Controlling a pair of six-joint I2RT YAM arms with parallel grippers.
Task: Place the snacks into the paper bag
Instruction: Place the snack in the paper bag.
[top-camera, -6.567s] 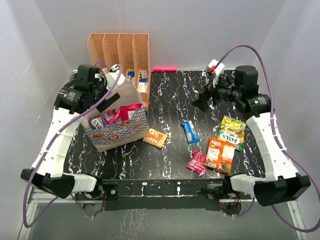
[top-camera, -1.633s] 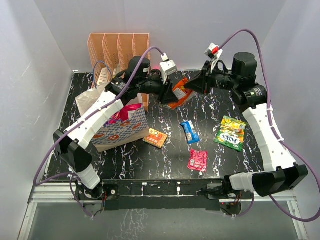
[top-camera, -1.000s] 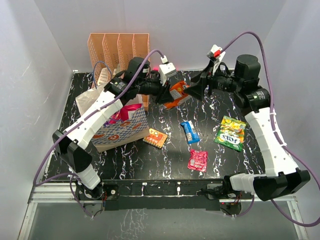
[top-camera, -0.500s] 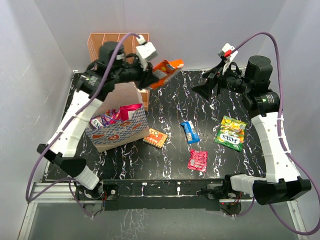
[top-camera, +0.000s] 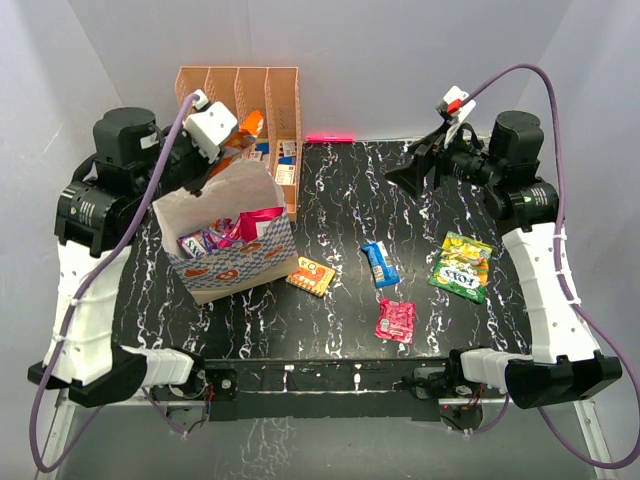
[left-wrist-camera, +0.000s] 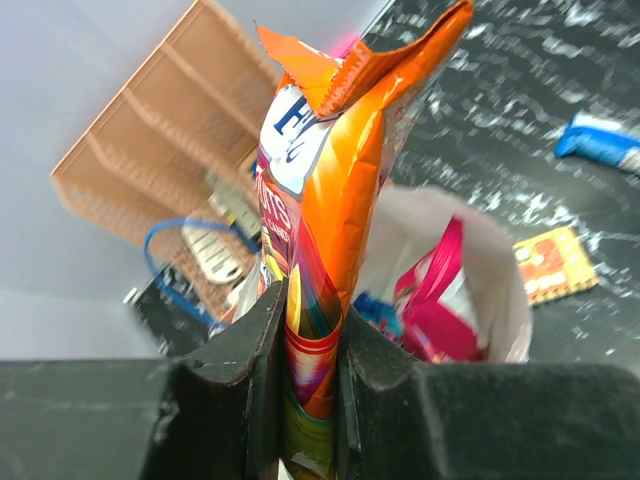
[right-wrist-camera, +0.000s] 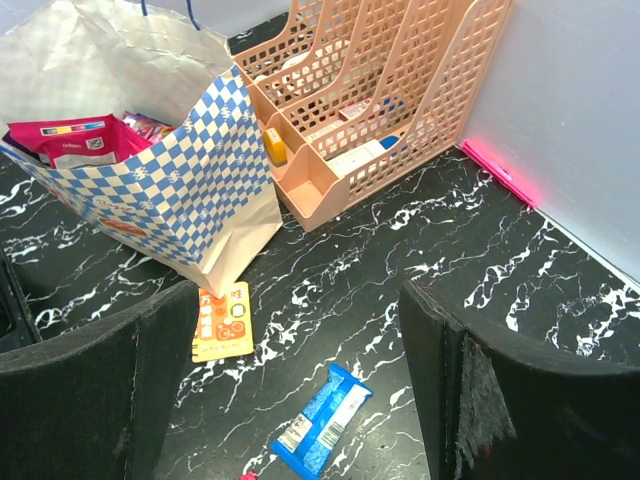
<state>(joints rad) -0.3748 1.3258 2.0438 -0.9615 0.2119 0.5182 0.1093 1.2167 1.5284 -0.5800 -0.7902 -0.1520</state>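
Observation:
I will next lower my left gripper into the bag's opening (left-wrist-camera: 393, 250) beside the magenta packet (left-wrist-camera: 440, 300) and let go of the orange packet, because that opening is below my gripper.
My left gripper (top-camera: 228, 140) is shut on an orange snack packet (top-camera: 251, 124), held upright above the back rim of the paper bag (top-camera: 240, 262). In the left wrist view the orange packet (left-wrist-camera: 335, 190) is pinched between the fingers (left-wrist-camera: 255, 350), with the open bag (left-wrist-camera: 500, 280) and a magenta packet (left-wrist-camera: 440, 300) below. My right gripper (top-camera: 400, 177) hangs open and empty over the far right of the table. Blue (top-camera: 379, 264), orange-yellow (top-camera: 311, 275), pink (top-camera: 396, 321) and green-yellow (top-camera: 461, 266) snacks lie on the table. The right wrist view shows the bag (right-wrist-camera: 170, 190), the blue snack (right-wrist-camera: 320, 420) and the orange-yellow one (right-wrist-camera: 222, 320).
A peach perforated file rack (top-camera: 240, 95) stands right behind the bag, against the back wall; it also shows in the right wrist view (right-wrist-camera: 380, 90). A pink strip (top-camera: 330, 136) lies at the table's far edge. Grey walls close in left, right and back.
The left arm swung left with the orange packet, from mid-table to above the bag's back rim. The right gripper came off the packet, opened wider and drew back to the right.

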